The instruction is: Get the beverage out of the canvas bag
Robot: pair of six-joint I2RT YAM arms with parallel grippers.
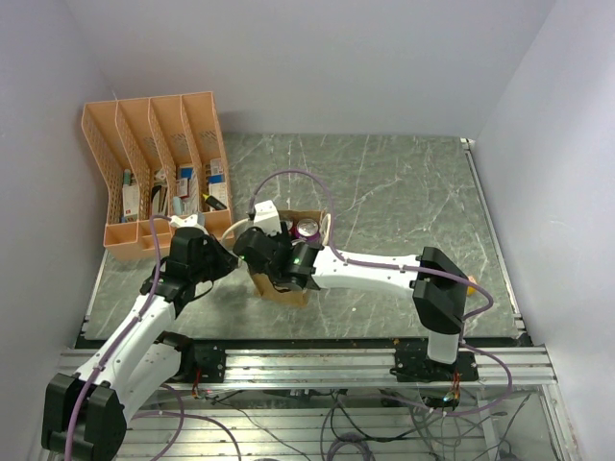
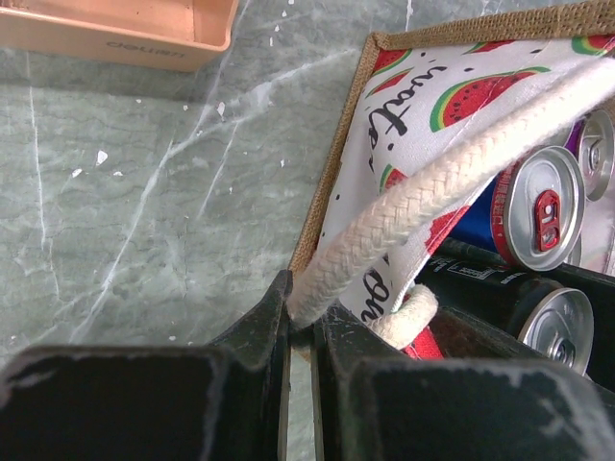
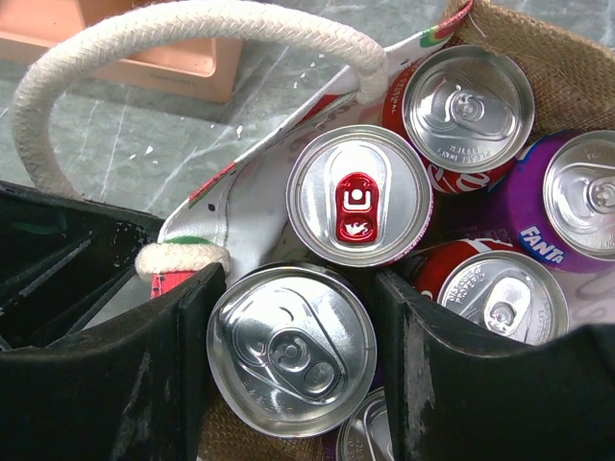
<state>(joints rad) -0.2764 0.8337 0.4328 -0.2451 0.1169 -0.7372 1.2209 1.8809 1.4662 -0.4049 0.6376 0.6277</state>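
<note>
Bare tabletop lies outward of my right gripper, to its right in the top view, so I should lift the silver-topped can up, carry it there, lower and release it.
The tan canvas bag [image 1: 279, 291] stands mid-table, with a watermelon-print lining [image 2: 423, 86] and several cans inside. My left gripper [image 2: 303, 309] is shut on a cream rope handle [image 2: 432, 192] at the bag's left rim, and it shows in the top view [image 1: 233, 257]. My right gripper [image 3: 293, 288] is down inside the bag. Its fingers [image 3: 183, 365] press either side of a silver-topped beverage can [image 3: 291, 348]. Beside it are a red-tabbed can [image 3: 358, 195], a red cola can [image 3: 468, 106] and a purple Fanta can [image 3: 586, 197]. The other rope handle [image 3: 192, 24] arches over the rim.
The orange slotted file rack [image 1: 159, 168] stands at the back left, holding small items; its corner shows in the wrist views [image 2: 125, 29]. The green marble tabletop [image 1: 404, 192] spreads around the bag. A metal rail [image 1: 317, 360] runs along the near edge.
</note>
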